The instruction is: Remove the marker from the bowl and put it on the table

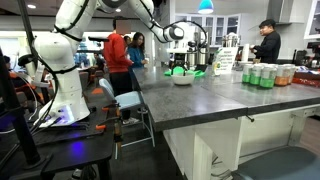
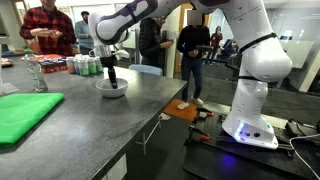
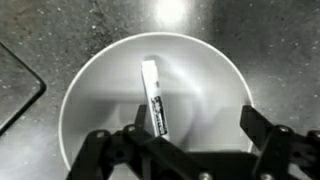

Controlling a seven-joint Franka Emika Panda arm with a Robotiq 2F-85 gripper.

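The marker is closer to one finger of my gripper. My gripper needs to go down into the bowl next, moving slightly left in the wrist view onto the marker's near end (image 3: 159, 122).
The marker (image 3: 154, 98), a thin stick with a pale body and dark printing, lies inside the white bowl (image 3: 95, 80) in the wrist view. Its near end lies close to one finger. My gripper (image 3: 197, 122) is open and hangs just above the bowl, its fingers spread over the bowl's near half. In both exterior views the gripper (image 1: 181, 62) (image 2: 110, 74) sits directly over the bowl (image 1: 183, 78) (image 2: 112, 91), which stands on the dark grey stone-look table (image 1: 200, 100) (image 2: 90, 125). The marker is too small to make out there.
Several drink cans (image 1: 265, 75) (image 2: 83, 66) stand at one end of the table. A green cloth (image 2: 20, 115) lies on it, with a clear bottle (image 2: 38, 75) nearby. People stand behind the table (image 1: 118, 55). A chair (image 1: 135, 105) and a low black workbench (image 1: 60, 150) are beside it.
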